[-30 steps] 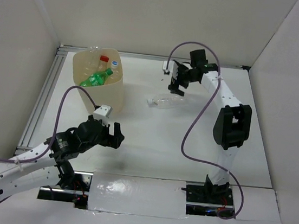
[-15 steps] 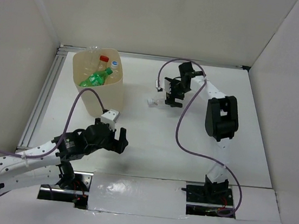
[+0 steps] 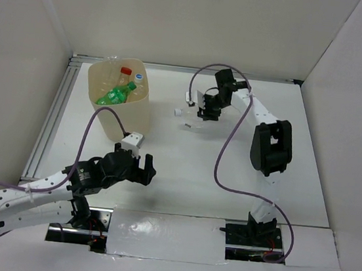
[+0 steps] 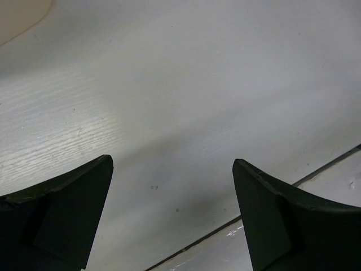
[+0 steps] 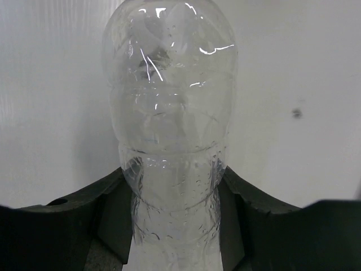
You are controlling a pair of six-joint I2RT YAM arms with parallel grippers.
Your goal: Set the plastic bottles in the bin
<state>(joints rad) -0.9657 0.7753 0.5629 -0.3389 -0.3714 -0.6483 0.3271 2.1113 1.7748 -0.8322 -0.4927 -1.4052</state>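
My right gripper needs to go up above the bin's tall rim next, swing over and let go of the bottle, because the bin's opening (image 3: 117, 84) is to the left in the top view.
A clear plastic bottle (image 5: 169, 107) is held on its side between my right gripper's (image 5: 175, 217) fingers (image 5: 107, 212), which press its ribbed waist from both sides. From above, that bottle (image 3: 188, 118) pokes out left of the right gripper (image 3: 206, 113), white cap (image 3: 178, 112) leftmost, right of the bin. The beige translucent bin (image 3: 130, 119) stands at the back left and holds a green bottle (image 3: 116, 95), a red-capped one (image 3: 126, 70) and a blue-and-white-capped one (image 3: 139, 75). My left gripper (image 3: 144, 170) hovers open in front of the bin; its wrist view shows only bare table between the fingers (image 4: 67, 209).
An aluminium rail (image 3: 49, 119) runs along the table's left edge, and white walls close in the back and both sides. A corner of the bin (image 4: 17, 14) shows at the top left of the left wrist view. A dark seam (image 4: 271, 197) crosses the table under the left gripper.
My right gripper dropped onto the lying bottle, shut on it and shifted slightly left, taking the cap end with it. The left arm slid a little right, then held still.
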